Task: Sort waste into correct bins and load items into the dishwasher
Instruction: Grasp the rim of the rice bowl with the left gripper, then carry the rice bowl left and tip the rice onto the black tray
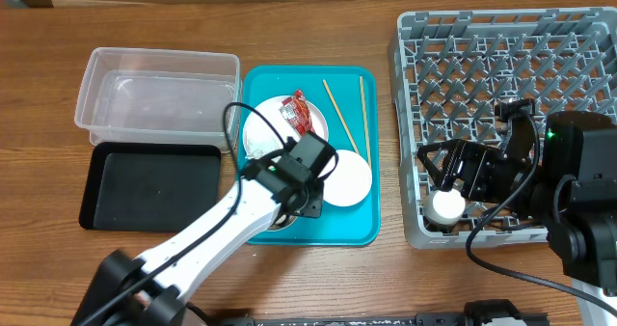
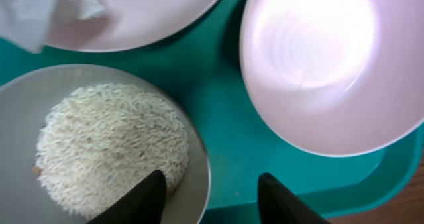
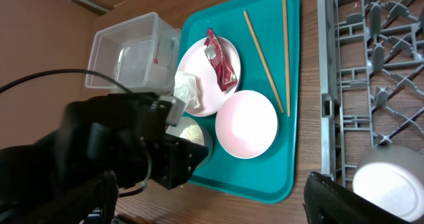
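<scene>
The left gripper should next go down over the grey bowl's side facing the smaller white dish and close, since the bowl's rim runs between the robot's open fingers.
My left gripper is open and straddles the rim of a grey bowl of white rice: one finger is over the rice, the other over the teal tray. Beside it lie a large white plate with a red wrapper and a white tissue, a smaller white dish and two chopsticks. My right gripper is open and empty over the grey rack, just above a small white cup standing in it.
A clear tub stands at the back left with a black tray in front of it, both left of the teal tray. My left arm crosses the tray's front left corner.
</scene>
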Robot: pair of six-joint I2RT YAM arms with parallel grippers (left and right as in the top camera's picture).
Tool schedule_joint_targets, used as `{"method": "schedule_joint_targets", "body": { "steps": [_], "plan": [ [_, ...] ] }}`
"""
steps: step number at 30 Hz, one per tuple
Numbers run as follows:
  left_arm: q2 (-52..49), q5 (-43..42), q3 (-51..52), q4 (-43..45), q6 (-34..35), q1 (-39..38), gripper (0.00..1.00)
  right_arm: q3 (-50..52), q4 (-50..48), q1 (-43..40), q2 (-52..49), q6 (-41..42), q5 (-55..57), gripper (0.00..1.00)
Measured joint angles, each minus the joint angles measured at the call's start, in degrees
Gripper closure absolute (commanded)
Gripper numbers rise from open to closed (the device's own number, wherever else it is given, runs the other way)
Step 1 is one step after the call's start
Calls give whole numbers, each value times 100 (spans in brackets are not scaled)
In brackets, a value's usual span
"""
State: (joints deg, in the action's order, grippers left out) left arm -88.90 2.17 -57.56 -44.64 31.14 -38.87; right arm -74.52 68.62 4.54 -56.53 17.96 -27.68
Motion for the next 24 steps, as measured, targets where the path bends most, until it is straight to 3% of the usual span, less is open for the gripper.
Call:
{"method": "schedule_joint_targets", "body": {
  "steps": [4,6,10,18,24],
  "plan": [
    [-553,-4,31,83,-24,-33,73,0,-4,0,0,2,0,9],
    [-767,0,55,122,-35,-33,94,0,0,0,0,2,2,9],
    [-844,63,63,-4,-109,-33,96,0,0,0,0,2,2,9],
    [-157,-223,-461,-1222,-109,2,96,0,-2,0,0,0,-2,9],
    [1047,-807,-807,-1600,-173,944,96,0,0,0,0,2,0,9]
  ]
}}
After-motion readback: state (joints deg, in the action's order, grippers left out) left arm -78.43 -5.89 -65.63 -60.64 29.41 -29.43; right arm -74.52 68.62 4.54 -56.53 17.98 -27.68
